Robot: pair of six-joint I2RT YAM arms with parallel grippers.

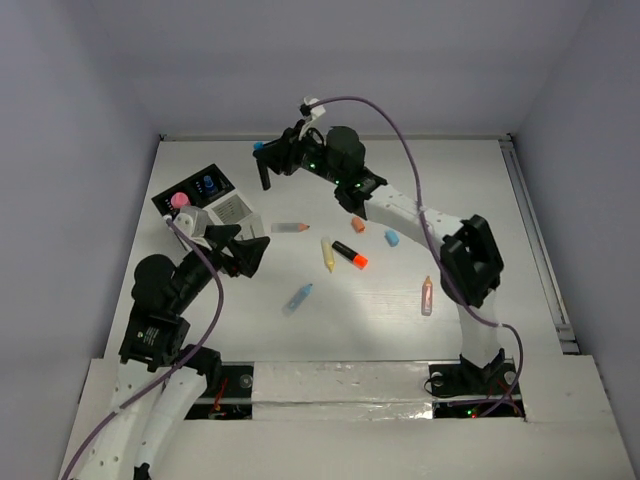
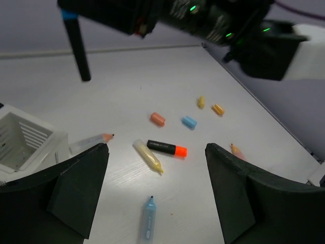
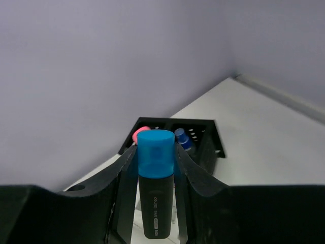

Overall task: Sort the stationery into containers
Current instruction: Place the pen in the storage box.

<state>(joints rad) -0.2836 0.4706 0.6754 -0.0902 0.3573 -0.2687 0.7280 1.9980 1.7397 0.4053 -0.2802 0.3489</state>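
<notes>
The highlighter in my right gripper goes left in the top view and down to the organizer's slatted white section next. Release follows, as that section stands empty.
My right gripper (image 1: 268, 160) is shut on a black highlighter with a blue cap (image 3: 155, 183) and holds it in the air at the far side, right of the organizer (image 1: 205, 203); the highlighter also shows in the left wrist view (image 2: 77, 48). The organizer's black compartments (image 3: 203, 127) hold a pink-topped item (image 1: 179, 200) and a blue-capped bottle (image 3: 182, 138). My left gripper (image 1: 248, 254) is open and empty beside the white compartments (image 2: 23, 140). On the table lie a yellow marker (image 2: 147, 155), a black marker with orange cap (image 2: 166, 148), a light blue marker (image 2: 148, 222) and a grey stick (image 2: 91, 141).
Small orange (image 2: 157, 119), light blue (image 2: 189, 122) and two yellow-orange pieces (image 2: 218, 109) lie under the right arm. A pink-orange marker (image 1: 427, 295) lies at the right. Walls close the table at the back and sides.
</notes>
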